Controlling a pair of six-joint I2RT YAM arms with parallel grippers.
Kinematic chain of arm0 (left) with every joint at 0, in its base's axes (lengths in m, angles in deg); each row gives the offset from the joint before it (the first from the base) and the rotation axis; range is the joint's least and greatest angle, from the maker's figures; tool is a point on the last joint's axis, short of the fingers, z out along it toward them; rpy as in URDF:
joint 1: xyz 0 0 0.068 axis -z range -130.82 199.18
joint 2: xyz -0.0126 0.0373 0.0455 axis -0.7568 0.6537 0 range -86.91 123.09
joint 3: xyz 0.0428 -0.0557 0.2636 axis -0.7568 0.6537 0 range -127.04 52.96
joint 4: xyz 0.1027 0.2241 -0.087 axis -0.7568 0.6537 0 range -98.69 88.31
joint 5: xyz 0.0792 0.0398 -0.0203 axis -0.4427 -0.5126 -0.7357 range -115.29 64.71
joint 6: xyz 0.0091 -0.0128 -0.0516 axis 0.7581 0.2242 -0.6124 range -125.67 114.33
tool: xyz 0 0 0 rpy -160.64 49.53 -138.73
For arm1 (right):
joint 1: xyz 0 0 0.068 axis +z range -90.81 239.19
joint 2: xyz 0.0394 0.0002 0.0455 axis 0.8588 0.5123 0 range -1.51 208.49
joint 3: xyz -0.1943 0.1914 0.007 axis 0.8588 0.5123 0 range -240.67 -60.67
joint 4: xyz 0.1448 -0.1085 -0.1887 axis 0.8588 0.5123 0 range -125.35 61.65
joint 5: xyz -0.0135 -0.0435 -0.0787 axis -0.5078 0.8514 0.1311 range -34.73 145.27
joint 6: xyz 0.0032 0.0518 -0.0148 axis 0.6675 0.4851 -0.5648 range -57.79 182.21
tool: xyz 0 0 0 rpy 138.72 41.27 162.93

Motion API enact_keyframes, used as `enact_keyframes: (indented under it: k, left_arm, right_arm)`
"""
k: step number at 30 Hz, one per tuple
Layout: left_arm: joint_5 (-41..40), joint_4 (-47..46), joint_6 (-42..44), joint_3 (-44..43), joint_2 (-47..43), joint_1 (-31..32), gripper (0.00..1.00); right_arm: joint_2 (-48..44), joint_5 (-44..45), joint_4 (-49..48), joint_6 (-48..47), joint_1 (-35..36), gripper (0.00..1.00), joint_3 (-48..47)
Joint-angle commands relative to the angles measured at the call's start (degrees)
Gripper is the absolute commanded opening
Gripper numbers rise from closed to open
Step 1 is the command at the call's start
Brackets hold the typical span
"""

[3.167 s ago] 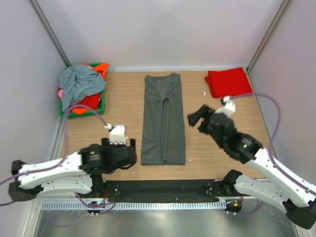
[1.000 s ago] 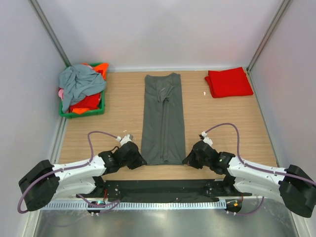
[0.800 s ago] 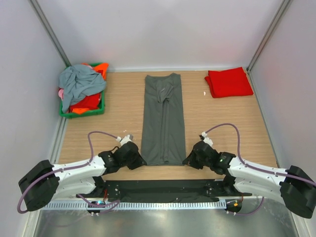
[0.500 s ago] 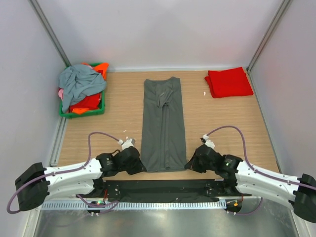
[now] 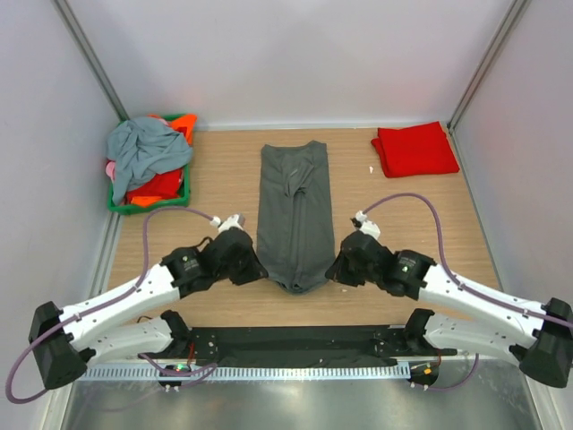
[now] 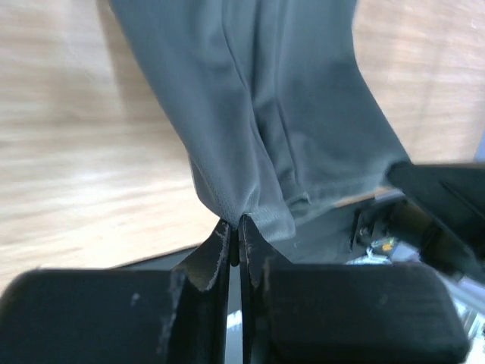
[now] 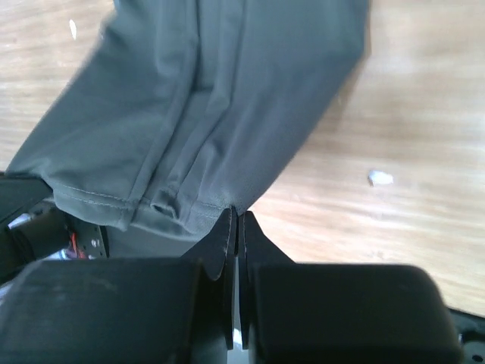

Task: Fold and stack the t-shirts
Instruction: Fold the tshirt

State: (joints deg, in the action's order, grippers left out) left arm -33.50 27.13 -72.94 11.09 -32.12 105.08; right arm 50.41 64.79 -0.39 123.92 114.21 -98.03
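Observation:
Next, the right gripper carries the pinched hem corner outward and releases it over the folded t-shirt's middle [image 5: 322, 208], because that flat part of the t-shirt lies outward of the gripper.
A long charcoal-grey t-shirt [image 5: 293, 206], folded into a narrow strip, lies down the middle of the table. Its near end is lifted and sags between the two grippers. My left gripper [image 5: 253, 269] is shut on the strip's near-left corner; the wrist view shows grey cloth [image 6: 250, 121] pinched at the fingertips [image 6: 234, 224]. My right gripper [image 5: 335, 267] is shut on the near-right corner, with the hem [image 7: 189, 152] caught at its tips [image 7: 235, 214]. A folded red t-shirt [image 5: 414, 150] lies at the back right. More t-shirts, blue-grey [image 5: 143, 150] on top, fill the basket.
The green basket [image 5: 183, 199] stands at the back left by the wall. A small white scrap [image 5: 372, 168] lies on the wood near the red shirt. Grey walls close the table on three sides. The black base rail [image 5: 295, 340] runs along the near edge.
Both grippers closed on the grey shirt's near corners and have raised them, moving away from the near edge. The near hem now sags above the table and the strip looks shorter.

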Motion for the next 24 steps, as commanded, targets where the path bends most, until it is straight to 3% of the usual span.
enact_keyframes:
  k: [1,10,24]
  left_arm:
    - [3.45,3.21,8.89,-6.01,5.13,-6.05,0.06]
    - [9.87,4.18,20.06,-20.87,20.18,-14.58,0.03]
    - [10.93,9.27,29.82,-38.36,37.84,-25.75,0.02]
  right_arm:
    - [6.07,3.93,1.87,-8.34,-2.2,0.01,-8.22]
    - [19.16,-3.71,-0.94,-19.25,-16.07,0.01,-20.18]
    - [36.48,-6.53,-0.86,-27.0,-25.14,0.01,-35.93]
